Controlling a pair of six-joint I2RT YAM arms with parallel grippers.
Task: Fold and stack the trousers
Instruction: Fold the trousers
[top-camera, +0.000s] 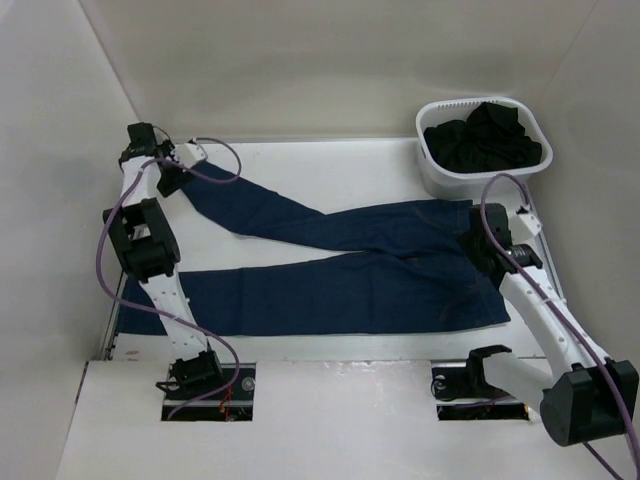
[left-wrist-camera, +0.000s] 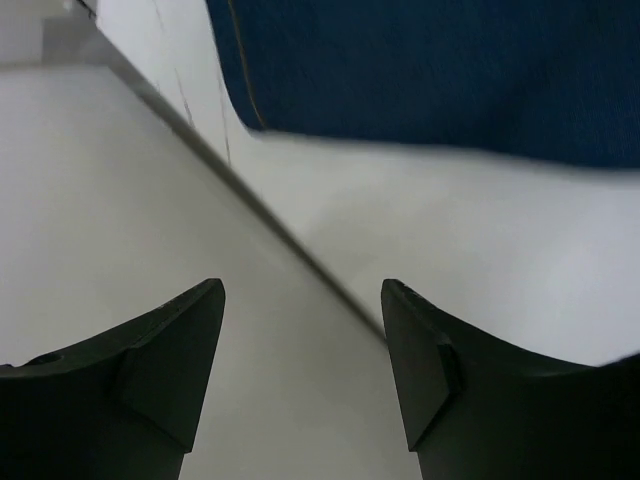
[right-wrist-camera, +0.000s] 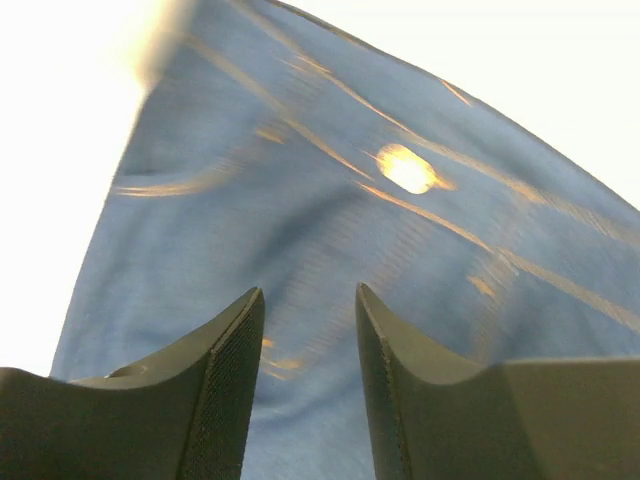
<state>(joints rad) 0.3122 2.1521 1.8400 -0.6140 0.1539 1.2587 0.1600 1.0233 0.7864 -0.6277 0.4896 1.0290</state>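
Note:
My left gripper lowers and turns onto the near hem corner of the jeans' far leg (left-wrist-camera: 257, 121) next, since that corner lies below and ahead of its open fingers.
The dark navy jeans (top-camera: 340, 270) lie spread flat on the white table, with both legs running left and the waist at the right. My left gripper (top-camera: 172, 178) is at the far left back, beside the cuff of the upper leg. In the left wrist view it (left-wrist-camera: 300, 292) is open and empty over the table's edge, and the denim (left-wrist-camera: 430, 70) lies beyond it. My right gripper (top-camera: 474, 240) is over the waist. In the right wrist view it (right-wrist-camera: 308, 292) is open just above the denim (right-wrist-camera: 330, 220), near the metal button (right-wrist-camera: 405, 168).
A white basket (top-camera: 437, 178) holding dark clothes (top-camera: 485, 140) stands at the back right, close to the jeans' waist. White walls enclose the table on the left, back and right. The left wall meets the table right by my left gripper.

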